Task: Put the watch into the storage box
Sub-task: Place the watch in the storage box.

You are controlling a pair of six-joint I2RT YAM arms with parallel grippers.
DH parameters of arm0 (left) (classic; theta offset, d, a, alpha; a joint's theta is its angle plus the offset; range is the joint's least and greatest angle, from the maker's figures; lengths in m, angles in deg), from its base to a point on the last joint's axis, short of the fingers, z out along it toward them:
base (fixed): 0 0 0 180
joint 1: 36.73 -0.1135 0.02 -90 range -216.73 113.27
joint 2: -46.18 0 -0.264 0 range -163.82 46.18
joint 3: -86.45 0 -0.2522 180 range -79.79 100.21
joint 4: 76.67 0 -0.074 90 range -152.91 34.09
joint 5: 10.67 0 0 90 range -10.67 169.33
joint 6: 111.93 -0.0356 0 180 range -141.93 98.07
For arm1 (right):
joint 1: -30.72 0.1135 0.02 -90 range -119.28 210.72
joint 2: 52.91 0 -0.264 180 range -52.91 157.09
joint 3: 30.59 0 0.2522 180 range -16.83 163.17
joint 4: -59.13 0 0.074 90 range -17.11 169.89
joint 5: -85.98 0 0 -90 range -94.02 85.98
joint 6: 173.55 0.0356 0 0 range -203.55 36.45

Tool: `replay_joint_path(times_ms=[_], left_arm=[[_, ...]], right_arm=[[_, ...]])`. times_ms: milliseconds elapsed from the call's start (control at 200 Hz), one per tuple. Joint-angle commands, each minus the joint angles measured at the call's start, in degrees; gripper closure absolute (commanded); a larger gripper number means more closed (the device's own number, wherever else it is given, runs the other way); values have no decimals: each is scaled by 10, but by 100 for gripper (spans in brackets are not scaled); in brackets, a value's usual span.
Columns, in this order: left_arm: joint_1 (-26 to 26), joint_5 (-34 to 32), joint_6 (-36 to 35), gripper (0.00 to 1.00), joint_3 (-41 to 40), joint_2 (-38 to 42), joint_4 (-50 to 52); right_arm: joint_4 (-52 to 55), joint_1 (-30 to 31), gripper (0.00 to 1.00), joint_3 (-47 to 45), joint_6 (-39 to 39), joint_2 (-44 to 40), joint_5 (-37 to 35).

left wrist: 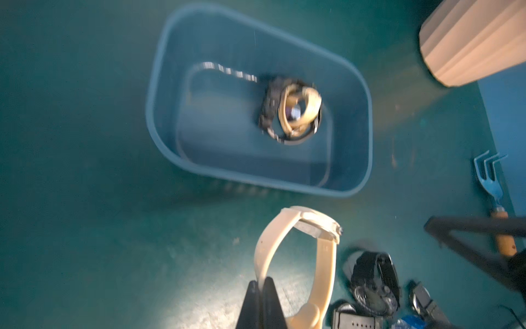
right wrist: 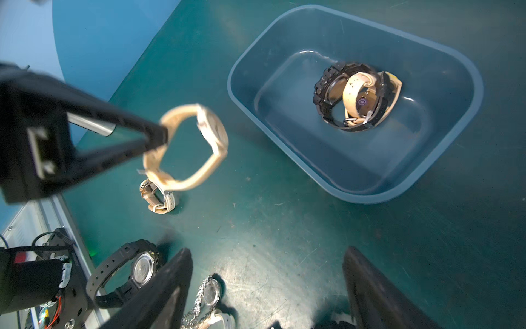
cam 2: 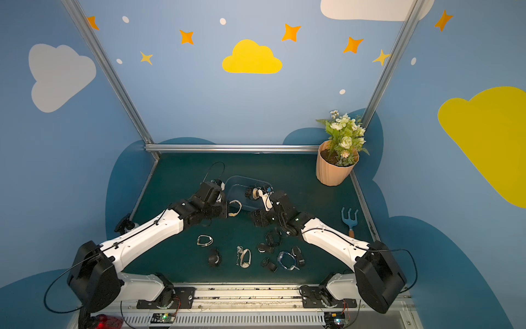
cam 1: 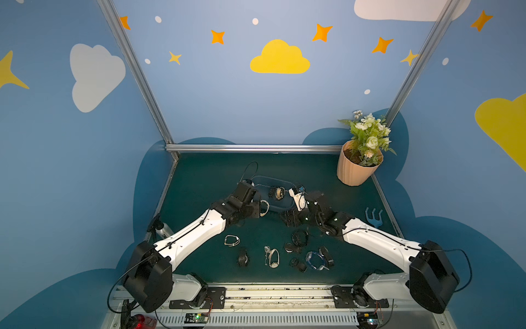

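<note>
The left gripper will next move outward and down and let go of the strap of the other cream watch over the box's bare bottom, which is outward and below the gripper, clear of the tangled watches.
The blue-grey storage box stands mid-table. A black watch and a cream watch lie tangled inside it. My left gripper is shut on the strap of another cream watch. That watch hangs above the mat, just outside the box's near wall. My right gripper is open and holds nothing. It hovers over the mat on the box's near right side.
Several loose watches lie on the green mat in front of the arms. A peach flowerpot stands at the back right. A blue garden fork lies by the right edge. A bottle sits at the left.
</note>
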Motion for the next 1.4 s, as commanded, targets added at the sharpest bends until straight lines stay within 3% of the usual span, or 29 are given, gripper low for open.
replay_joint_path(times_ms=[0,260,571,1171,1397], left_arm=[[-26,-26,-36,96,40,-35,22],[-62,-31,-51,96,153,-153,-5],[-74,-45,-83,96,340,-332,76],[-87,-46,-61,95,390,-426,91],[-91,-51,-51,89,416,-458,109]], right_arm=[[5,3,15,4,1,-24,-28],[17,1,14,5,12,-43,-65],[28,-2,14,14,18,-42,-90],[30,-19,14,14,27,-45,-90],[42,-24,14,18,27,-51,-90]])
